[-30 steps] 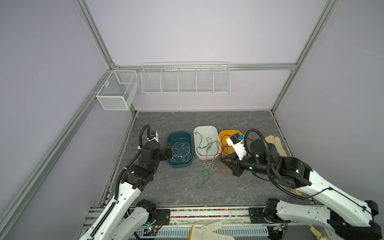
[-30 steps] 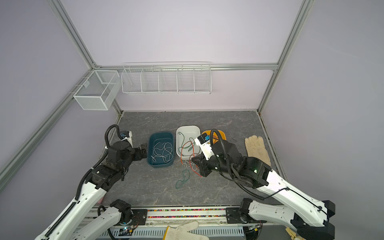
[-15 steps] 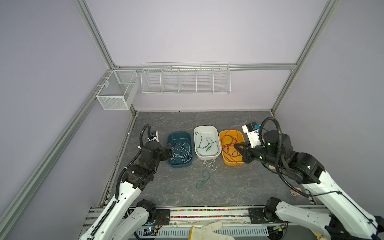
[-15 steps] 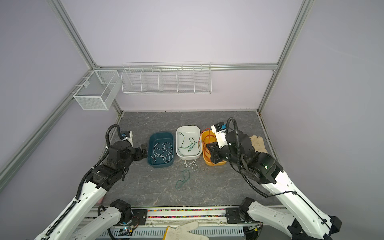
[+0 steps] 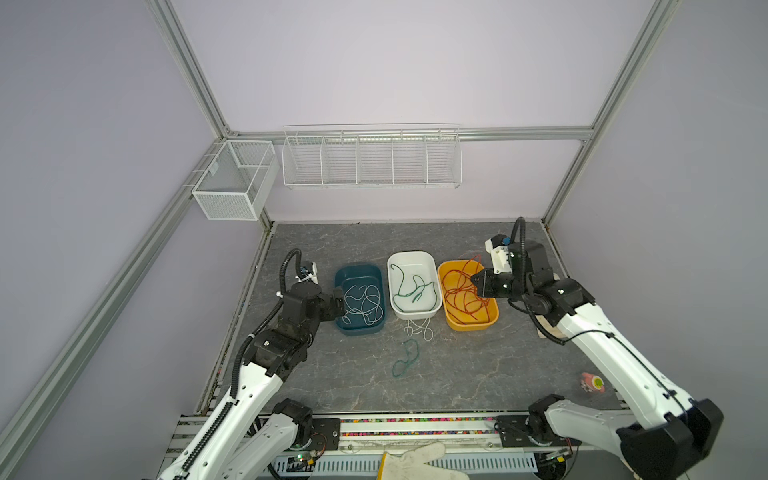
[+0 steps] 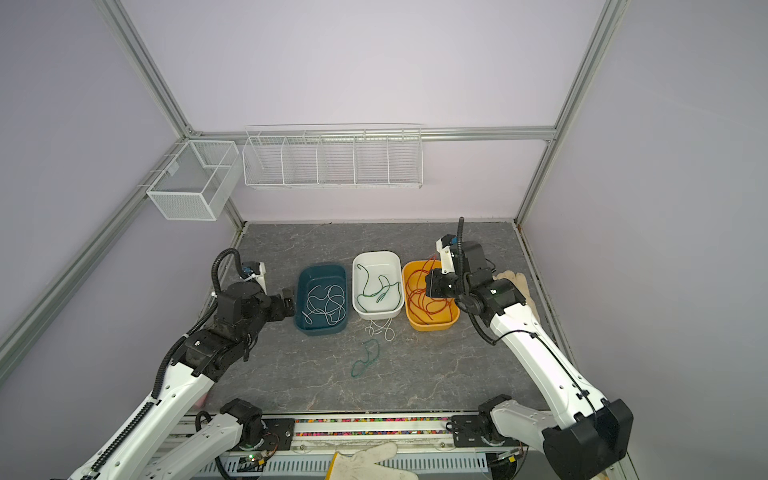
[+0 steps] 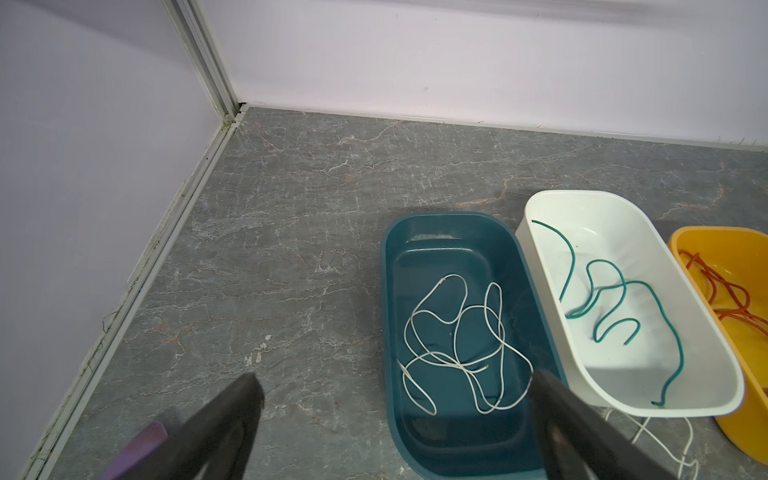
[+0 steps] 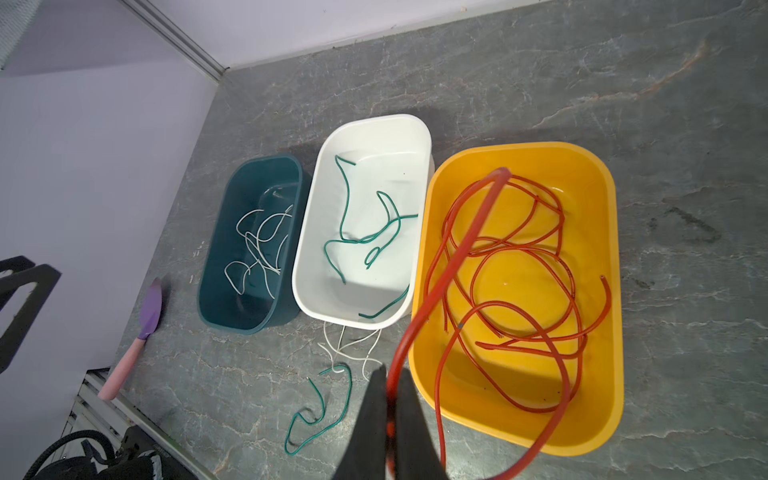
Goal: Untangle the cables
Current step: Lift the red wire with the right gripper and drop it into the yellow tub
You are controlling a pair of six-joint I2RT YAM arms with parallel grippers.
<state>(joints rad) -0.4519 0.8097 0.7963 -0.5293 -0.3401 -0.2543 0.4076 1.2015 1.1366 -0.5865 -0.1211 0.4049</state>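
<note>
Next, the right gripper brings the cable down into the orange tray [image 5: 473, 326] [image 8: 512, 280] below and releases it, since the rest of the cable's loops lie there.
My right gripper [image 8: 388, 374] is shut on a red-orange cable [image 8: 453, 266]; it hangs above the orange tray [image 5: 473, 326], where the cable's loops lie. In both top views a green cable [image 5: 411, 291] lies in the white tray [image 5: 411, 254] and a white cable [image 5: 363, 305] in the teal tray [image 5: 359, 330]. A loose green cable [image 5: 405, 358] and a loose white cable [image 5: 419, 330] lie on the table in front of the white tray, touching at one end. My left gripper [image 7: 395, 376] stands open and empty at the teal tray's left end.
A work glove [image 5: 419, 461] lies over the front rail and another glove [image 6: 515, 280] behind my right arm. A purple-and-pink tool [image 8: 141, 332] lies by the left wall. A small pink object [image 5: 592, 382] sits front right. One wire basket [image 5: 370, 158] hangs on the back wall, another on the left wall.
My right gripper has swung from the table in front of the white tray to the right, above the orange tray, pulling the red-orange cable clear of the loose ones. The left arm stayed still.
</note>
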